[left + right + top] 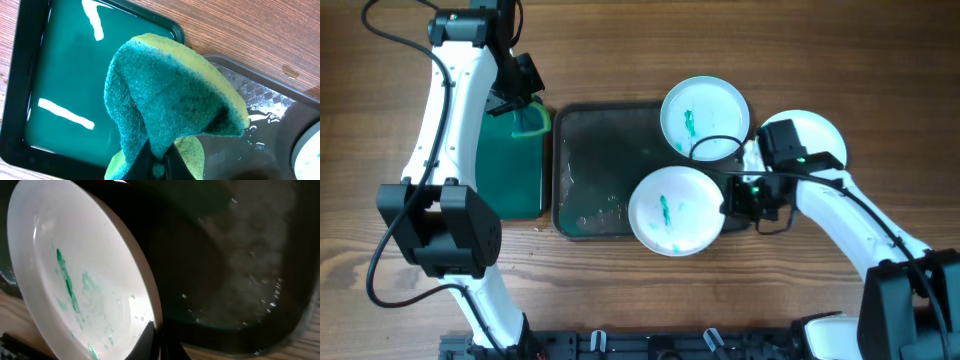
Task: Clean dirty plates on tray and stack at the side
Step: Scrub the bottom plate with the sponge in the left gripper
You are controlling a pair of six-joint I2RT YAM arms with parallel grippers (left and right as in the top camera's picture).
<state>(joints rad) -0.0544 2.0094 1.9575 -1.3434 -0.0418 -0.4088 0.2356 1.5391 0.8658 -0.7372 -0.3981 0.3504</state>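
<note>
The robot needs to carry the plate outward of its right gripper and to that gripper's left in the overhead view, and release it there on bare tray near the sponge [605, 158].
The dark grey-green tray [590, 170] lies mid-table, wet inside. A white plate with teal smears [675, 210] is at its front right; my right gripper [732, 198] is shut on its right rim, seen close in the right wrist view [75, 280] with fingers [159, 342] pinching the rim. A pale blue smeared plate [705, 118] sits at the tray's back right corner. A third white plate [812, 138] lies on the table, right of the tray, partly under my right arm. My left gripper [525, 100] is shut on a green sponge [170, 100], over the bright green tray's back right corner.
The narrow bright green tray [510, 165] holds teal liquid and sits against the big tray's left side; it takes up the left part of the left wrist view [65, 85]. A black cable loops over the pale blue plate's front edge [720, 148]. Bare wood table surrounds.
</note>
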